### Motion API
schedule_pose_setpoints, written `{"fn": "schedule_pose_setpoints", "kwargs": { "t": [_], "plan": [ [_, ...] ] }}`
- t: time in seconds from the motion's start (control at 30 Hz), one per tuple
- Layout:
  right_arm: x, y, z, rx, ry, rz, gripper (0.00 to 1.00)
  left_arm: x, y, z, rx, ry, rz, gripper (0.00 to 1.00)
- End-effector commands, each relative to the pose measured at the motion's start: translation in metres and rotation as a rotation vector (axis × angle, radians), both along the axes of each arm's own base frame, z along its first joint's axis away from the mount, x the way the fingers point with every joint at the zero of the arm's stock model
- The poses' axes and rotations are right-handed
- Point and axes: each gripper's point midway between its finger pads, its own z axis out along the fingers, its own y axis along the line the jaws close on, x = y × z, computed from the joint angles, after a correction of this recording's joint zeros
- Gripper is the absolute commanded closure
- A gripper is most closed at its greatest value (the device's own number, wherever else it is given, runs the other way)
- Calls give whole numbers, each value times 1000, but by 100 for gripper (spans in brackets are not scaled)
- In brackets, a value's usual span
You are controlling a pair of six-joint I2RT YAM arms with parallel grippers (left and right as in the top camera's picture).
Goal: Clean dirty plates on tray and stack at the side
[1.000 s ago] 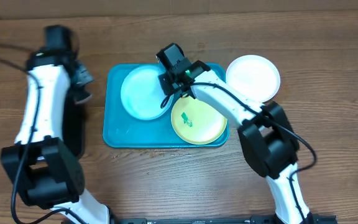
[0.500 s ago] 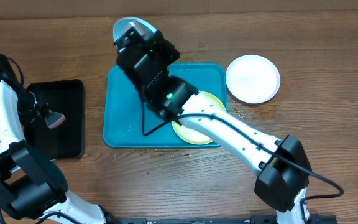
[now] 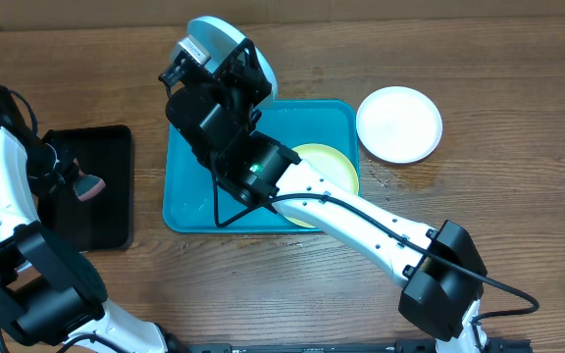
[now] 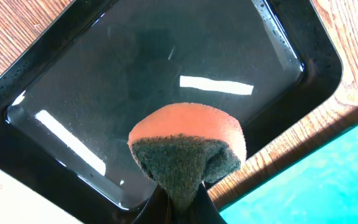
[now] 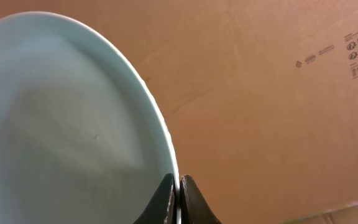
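Next, my right gripper lowers the cyan plate, level, past the teal tray [image 3: 189, 211] onto the white plate [image 3: 398, 124], since the white plate already lies at the side.
My right gripper [image 3: 246, 61] [image 5: 179, 186] is shut on the rim of the pale cyan plate [image 3: 214, 39] [image 5: 67, 124] and holds it tilted high above the teal tray's [image 3: 189, 211] far left part. The yellow-green plate [image 3: 336, 167] lies in the tray's right half, partly hidden by the right arm. The white plate [image 3: 398, 124] lies on the table right of the tray. My left gripper [image 3: 75, 182] [image 4: 182, 199] is shut on an orange sponge with a dark scouring side [image 3: 90, 187] [image 4: 188, 146], just above the black tray [image 3: 106, 147] [image 4: 135, 62].
The black tray holds a film of water. A corner of the teal tray [image 4: 334, 180] shows in the left wrist view. A cardboard wall [image 5: 278, 93] stands behind the table. The right arm spans the teal tray.
The right arm lifted the cyan plate off the teal tray and raised it, tilted, toward the back. The left arm swung from the back down over the black tray with the sponge.
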Motion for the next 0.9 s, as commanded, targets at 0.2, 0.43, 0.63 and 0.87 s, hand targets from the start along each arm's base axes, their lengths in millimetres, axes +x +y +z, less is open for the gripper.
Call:
{"fn": "schedule_pose_setpoints", "kwargs": {
  "t": [0.2,0.43,0.63,0.87],
  "plan": [
    [-1,-3,-27,343,68,4,96,6,-9,1,-54,-31,-2,96],
    [10,-12,-86,164,331,104,96,7,-10,1,-58,-33,-2,96],
    [16,-63,-10,245,-3,-178,96,7,-10,1,-57,-33,-3,96],
    [-2,0,-141,312,692,331,96,7,-10,1,-58,-32,-3,96]
  ]
}}
